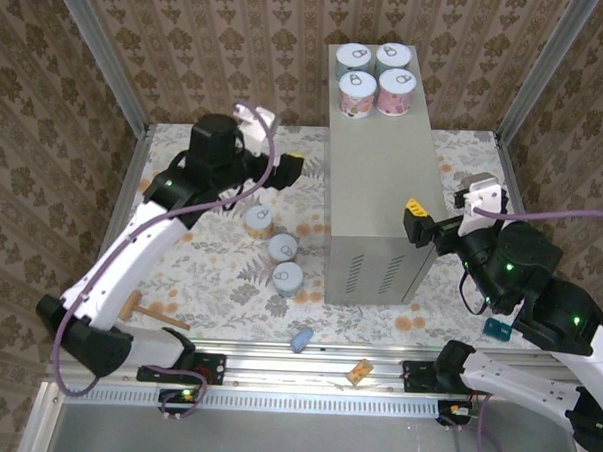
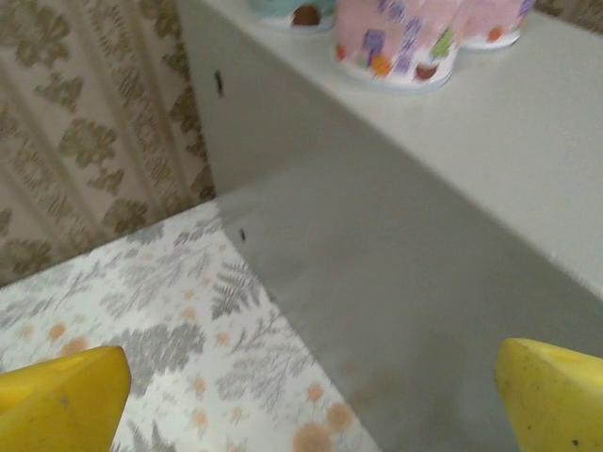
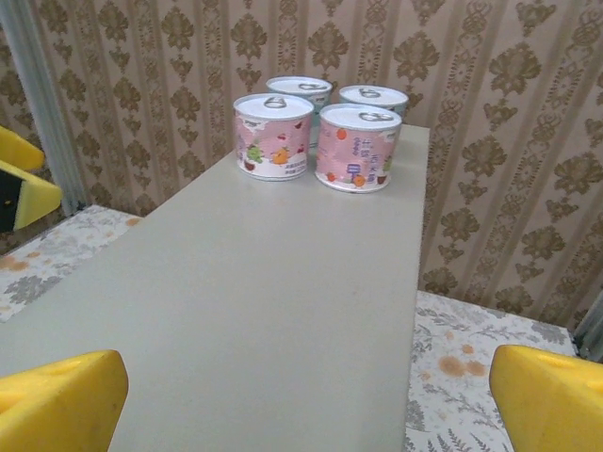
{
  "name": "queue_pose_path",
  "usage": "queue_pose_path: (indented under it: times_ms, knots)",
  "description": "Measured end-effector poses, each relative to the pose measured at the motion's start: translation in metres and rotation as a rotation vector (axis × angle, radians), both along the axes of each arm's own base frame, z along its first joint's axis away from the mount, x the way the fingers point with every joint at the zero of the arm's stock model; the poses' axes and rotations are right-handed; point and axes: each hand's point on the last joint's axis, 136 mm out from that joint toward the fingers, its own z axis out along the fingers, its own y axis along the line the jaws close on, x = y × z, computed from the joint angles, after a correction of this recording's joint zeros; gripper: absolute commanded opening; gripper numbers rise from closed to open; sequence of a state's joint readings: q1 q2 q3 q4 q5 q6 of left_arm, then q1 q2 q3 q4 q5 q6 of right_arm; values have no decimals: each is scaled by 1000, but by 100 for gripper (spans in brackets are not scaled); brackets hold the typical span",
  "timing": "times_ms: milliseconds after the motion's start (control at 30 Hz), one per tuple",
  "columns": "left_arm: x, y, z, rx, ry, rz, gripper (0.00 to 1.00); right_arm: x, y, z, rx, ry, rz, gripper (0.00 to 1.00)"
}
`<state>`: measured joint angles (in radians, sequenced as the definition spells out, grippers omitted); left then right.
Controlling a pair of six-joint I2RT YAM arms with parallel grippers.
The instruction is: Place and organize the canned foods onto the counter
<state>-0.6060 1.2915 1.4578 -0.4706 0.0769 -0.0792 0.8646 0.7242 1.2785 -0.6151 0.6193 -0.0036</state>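
I will next lower my left gripper away from the counter's side onto the far can of the row [image 1: 259, 218], because that can stands on the floor below my gripper.
Several canned foods [image 1: 376, 75] stand in a tight square at the far end of the counter [image 1: 378, 189], a tall grey box. Three more cans [image 1: 282, 248] stand in a row on the floral floor left of it. My left gripper [image 1: 289, 170] hovers by the counter's left side, above that row. In the left wrist view it [image 2: 311, 405] is open and empty, facing the counter's side wall [image 2: 377, 264]. My right gripper [image 1: 419, 223] is at the counter's right edge. In the right wrist view it [image 3: 306, 400] is open over the bare counter top [image 3: 283, 282], with the cans [image 3: 359, 146] beyond.
A small wooden mallet [image 1: 143, 309], a blue lump [image 1: 302, 338] and a tan block [image 1: 359, 371] lie near the front rail [image 1: 276, 357]. A teal object [image 1: 495, 330] lies by the right arm. Patterned walls and metal posts close in the back and sides.
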Motion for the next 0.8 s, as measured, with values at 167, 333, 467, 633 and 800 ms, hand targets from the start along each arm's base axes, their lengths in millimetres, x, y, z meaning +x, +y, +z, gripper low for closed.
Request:
queue_pose_path:
  times_ms: [167, 333, 467, 633, 800]
  knots:
    - [-12, 26, -40, 26, 94, 68, 100, 3, 23, 1, -29, 44, 85, 100]
    - [-22, 42, -94, 59, 227, 123, 100, 7, 63, -9, -75, 124, 231, 100]
    - [-29, 47, -137, 81, 341, 162, 100, 6, 100, -20, -116, 189, 355, 100]
    - [-33, 51, -180, 103, 456, 209, 100, 1, 140, -38, -168, 245, 474, 100]
    - [-28, 61, -215, 120, 554, 285, 100, -10, 164, -45, -190, 267, 560, 100]
